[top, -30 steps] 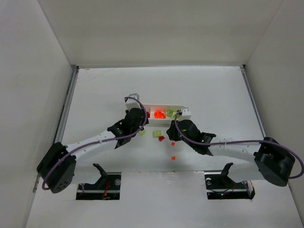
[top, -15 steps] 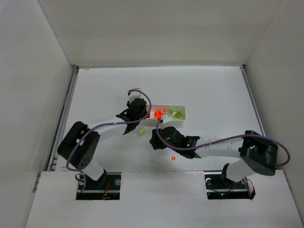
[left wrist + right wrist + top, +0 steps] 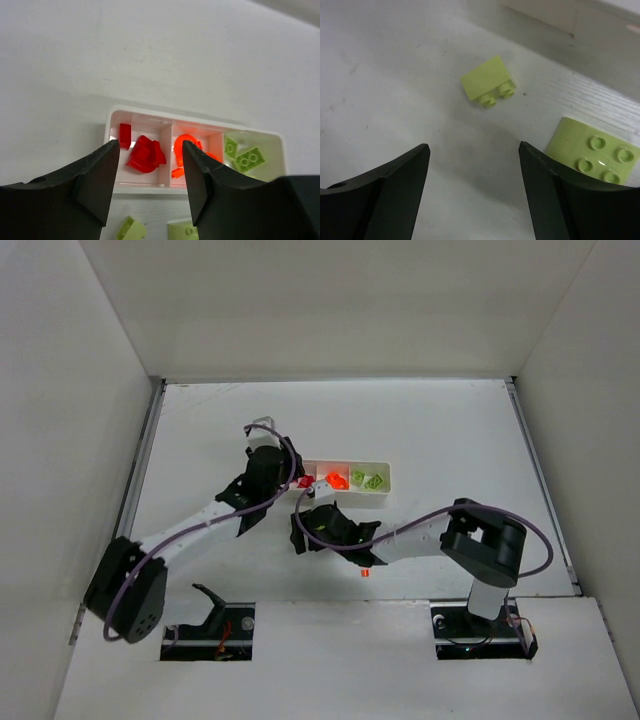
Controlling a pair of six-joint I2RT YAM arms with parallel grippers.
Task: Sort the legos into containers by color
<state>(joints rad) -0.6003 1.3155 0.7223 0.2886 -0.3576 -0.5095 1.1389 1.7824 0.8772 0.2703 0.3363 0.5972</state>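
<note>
Next, my right gripper moves outward toward the tray and closes across the tilted yellow-green brick (image 3: 488, 81), since that lies just outward of its open fingers.
The white tray of containers (image 3: 385, 487) lies mid-table, with red legos (image 3: 145, 154) in its left compartment, orange ones (image 3: 186, 147) in the middle and yellow-green ones (image 3: 247, 157) on the right. My left gripper (image 3: 150, 145) hovers open just by the tray's far left corner (image 3: 283, 478), nothing between its fingers. My right gripper (image 3: 472, 146) is open and low over bare table in front of the tray (image 3: 300, 530). A small yellow-green brick (image 3: 487, 82) lies just beyond it. A flat yellow-green plate (image 3: 592, 150) sits by its right finger. One orange brick (image 3: 366, 572) lies nearer the bases.
Both arms crowd together at the tray's left end, the right arm (image 3: 420, 535) stretched across the table's near middle. White enclosure walls (image 3: 80, 440) rise on the left, back and right. The near side of the tray (image 3: 555, 15) shows in the right wrist view.
Both grippers have opened wider. The left gripper drew back left from over the tray. The right arm swung left and down in front of the tray, over the loose yellow-green bricks.
</note>
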